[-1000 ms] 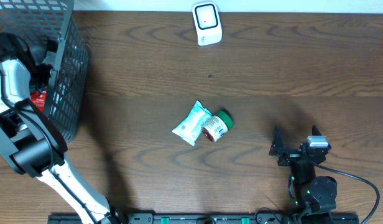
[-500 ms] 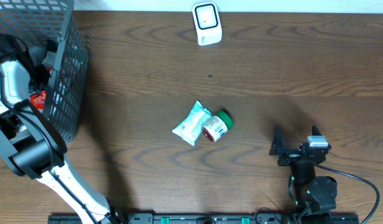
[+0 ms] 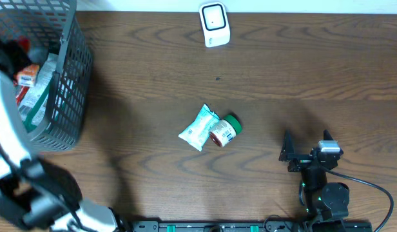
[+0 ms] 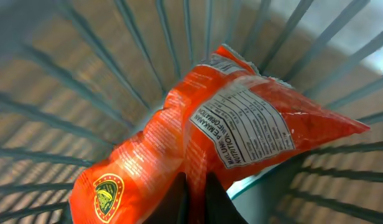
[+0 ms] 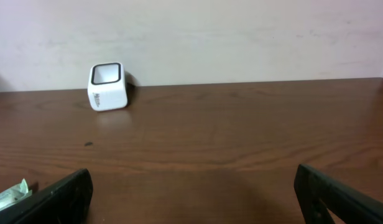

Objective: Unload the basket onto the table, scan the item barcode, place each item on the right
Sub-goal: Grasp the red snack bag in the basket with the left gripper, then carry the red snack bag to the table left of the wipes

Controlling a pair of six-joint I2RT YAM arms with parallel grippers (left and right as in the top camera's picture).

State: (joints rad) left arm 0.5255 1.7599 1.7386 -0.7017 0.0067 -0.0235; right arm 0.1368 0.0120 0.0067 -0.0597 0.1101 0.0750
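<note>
The sides of the basket [image 3: 76, 71] are around the packet [image 3: 26, 76], so I will lift my left gripper over the basket's rim next. Then I will lower the packet beside the pouch.
An orange snack packet [image 4: 229, 130] with a white nutrition label hangs inside the grey wire basket [image 4: 142, 68]. My left gripper [image 4: 194, 199] is shut on a fold of it at the bottom of the left wrist view. From overhead the packet [image 3: 26, 76] shows blurred just inside the basket [image 3: 76, 71] at the far left. The white barcode scanner [image 3: 214, 24] stands at the table's far edge, its window facing up. My right gripper [image 3: 308, 149] rests open near the front right, nothing between its fingers [image 5: 194, 190].
A white pouch [image 3: 198, 127] and a small green-lidded jar [image 3: 224, 130] lie touching mid-table. More packaged goods sit in the basket. A wall rises behind the scanner. The pouch's corner [image 5: 11, 194] shows at the right wrist view's left edge.
My left gripper has shut on the orange packet in the basket, and the left arm has swung up. The right arm has not moved.
</note>
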